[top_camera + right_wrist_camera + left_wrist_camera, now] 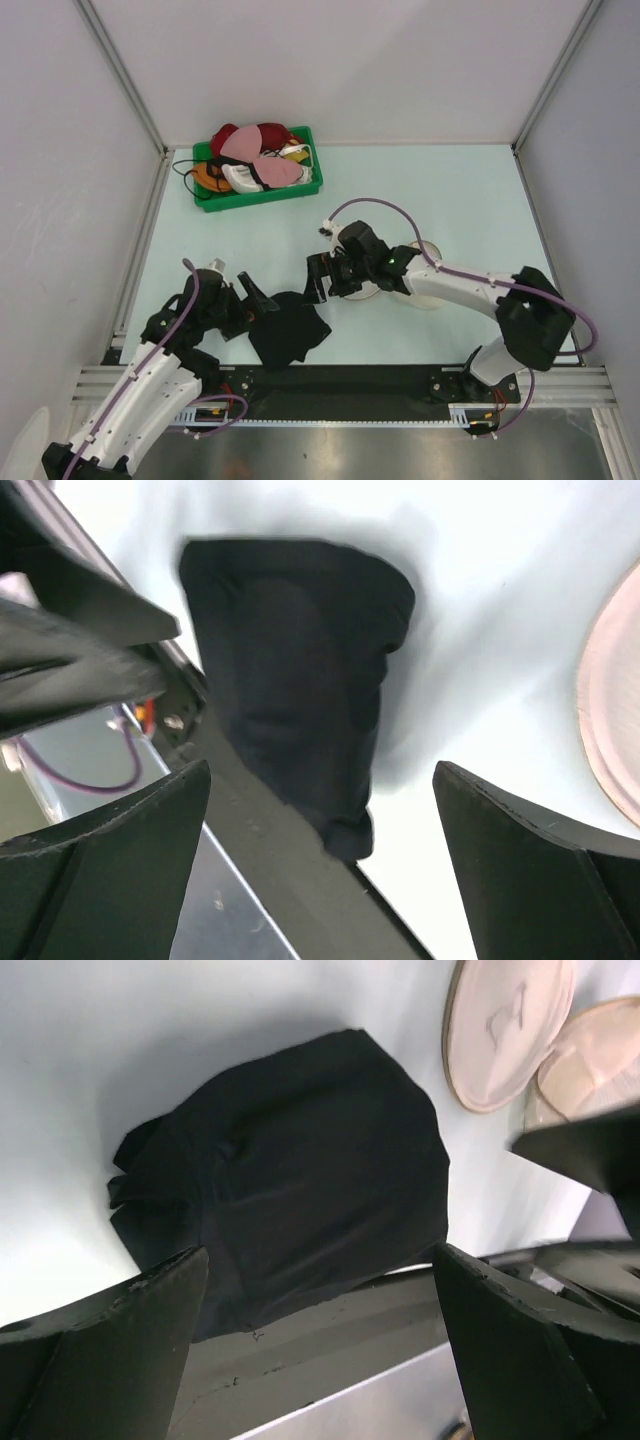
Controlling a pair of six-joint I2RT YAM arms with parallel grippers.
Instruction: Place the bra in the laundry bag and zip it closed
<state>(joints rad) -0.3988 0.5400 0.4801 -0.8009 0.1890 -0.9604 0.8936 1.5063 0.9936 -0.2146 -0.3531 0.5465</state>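
I will lower my right gripper and ease it back onto the black bra's narrow end (316, 322) (336, 770) by the lid, since that cloth lines up between its open fingers.
The black cloth (288, 330) lies crumpled at the table's near edge, partly over the black rail. In the left wrist view the cloth (290, 1170) fills the middle; the right wrist view has the cloth (295, 670) between the fingers' lines, lower down. My left gripper (258, 295) is open just left of it, my right gripper (322, 279) open just above its right side. Neither the left gripper (320, 1252) nor the right gripper (322, 767) holds anything. The cream laundry bag (430, 249) lies mostly hidden under the right arm; its disc-like lid (505, 1025) shows, and the bag's rim (615, 720) too.
A green bin (258, 168) of red, pink, white and orange bras stands at the back left. The black rail (350, 380) and metal frame run along the near edge under the cloth. White walls close in the table on both sides.
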